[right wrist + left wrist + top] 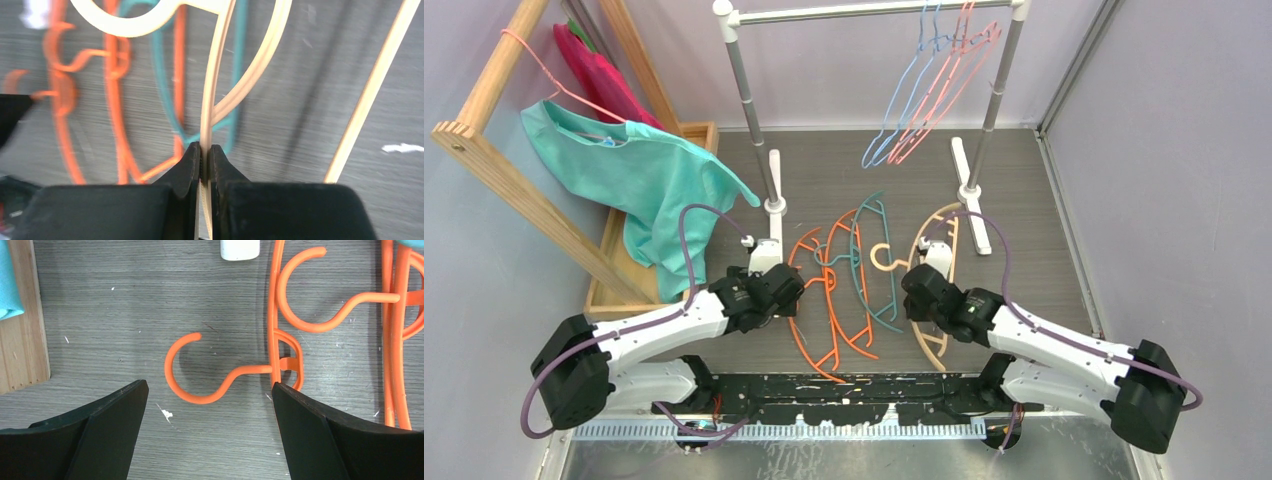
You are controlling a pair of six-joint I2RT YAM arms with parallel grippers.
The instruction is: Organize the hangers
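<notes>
My right gripper holds the tan hanger (931,350) and should next lift outward, turn and release it on the bar's bare end (756,17), because that end of the bar is above and outward.
Several hangers lie on the table between the arms: orange plastic ones (832,320) and a teal one (864,285); a broad tan hanger (931,350) is held up off it by my right gripper. Light-blue (894,120) and pink wire hangers (939,95) hang on the metal rail (874,10). My left gripper (796,292) is open and empty, low over the table. An orange hook (200,375) lies just ahead between its fingers (210,390). My right gripper (916,285) is shut on a thin bar of the tan hanger (215,85), pinched between its jaws (205,150). The right wrist view is motion-blurred.
The rail's white feet (774,190) (971,195) stand on the table behind the pile; one foot's end shows in the left wrist view (240,249). At left, a wooden frame (494,160) holds a teal shirt (639,175) on a pink wire hanger, above a wooden tray (614,260).
</notes>
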